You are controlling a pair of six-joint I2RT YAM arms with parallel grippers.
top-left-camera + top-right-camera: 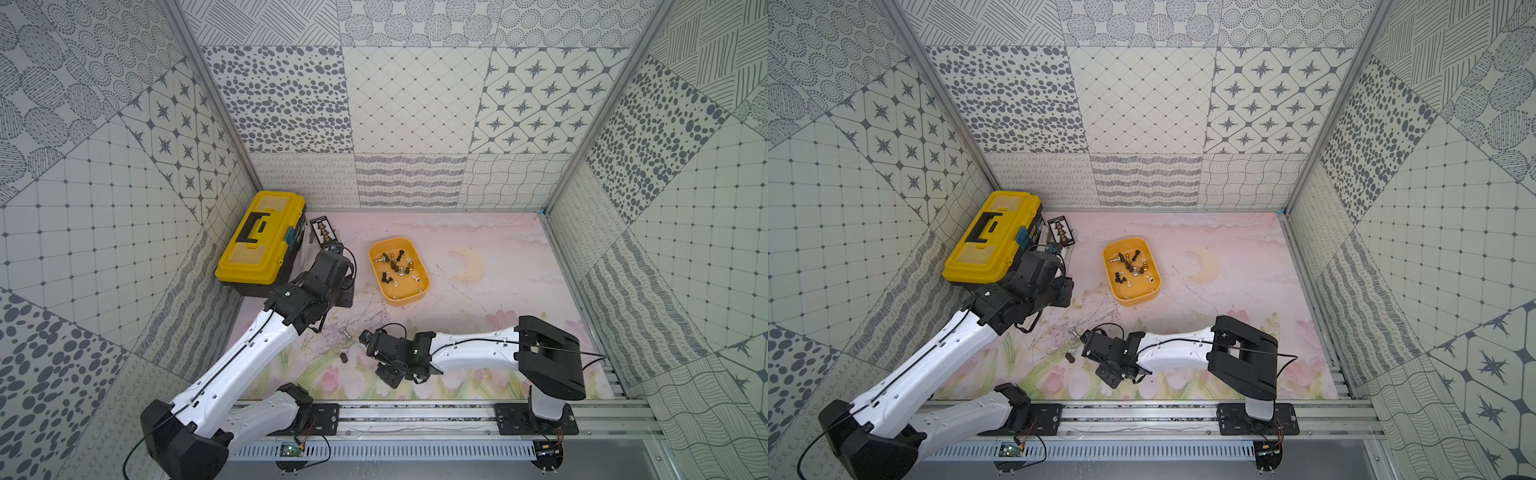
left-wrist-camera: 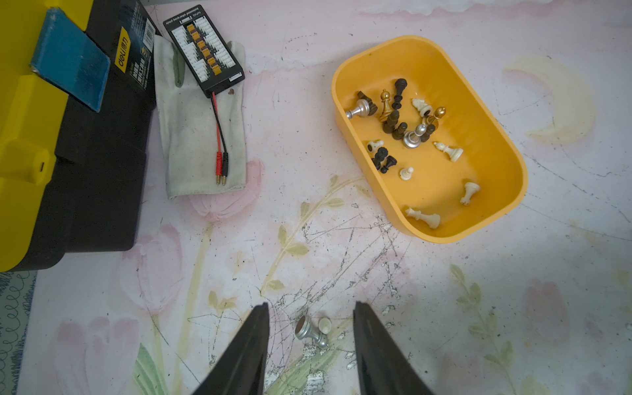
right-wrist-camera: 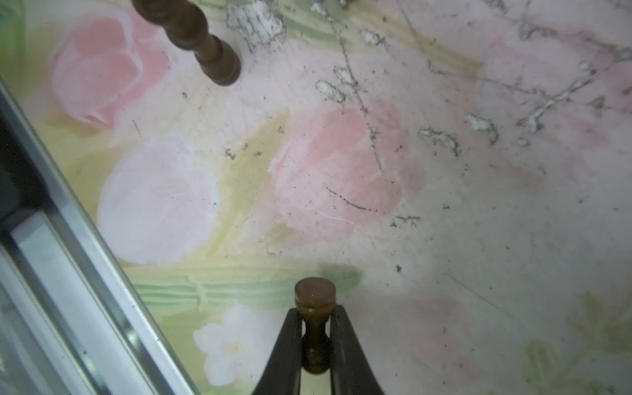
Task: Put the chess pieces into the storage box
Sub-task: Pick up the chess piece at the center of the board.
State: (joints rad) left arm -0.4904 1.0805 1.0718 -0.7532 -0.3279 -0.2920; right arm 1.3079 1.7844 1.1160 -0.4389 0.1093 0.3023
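The box's bare bottom shows between cream pieces in the box [image 1: 411, 297], so the robot's right gripper will next move up and outward over the gap to let go of the dark brown piece.
The orange-yellow storage box [image 1: 411, 297] [image 1: 1139, 298] stands mid-mat, and several dark, cream, silver and gold chess pieces [image 2: 396, 116] lie in it. In the right wrist view my right gripper [image 3: 316, 312] is shut on a dark brown chess piece [image 3: 314, 297], its round base sticking out past the fingertips. A second dark brown piece [image 3: 195, 37] [image 1: 344, 357] lies on the mat nearby. In the left wrist view my left gripper [image 2: 311, 304] stands open above the mat. A silver piece [image 2: 309, 331] and a small cream piece [image 2: 324, 325] lie on their sides between its fingers, untouched.
A big yellow-and-black toolbox [image 1: 259, 241] sits at the back left. Beside it lie a grey folded cloth [image 2: 201, 136] and a black connector board [image 2: 205, 51] with red and black leads. A metal rail [image 3: 68, 239] runs along the mat's front edge.
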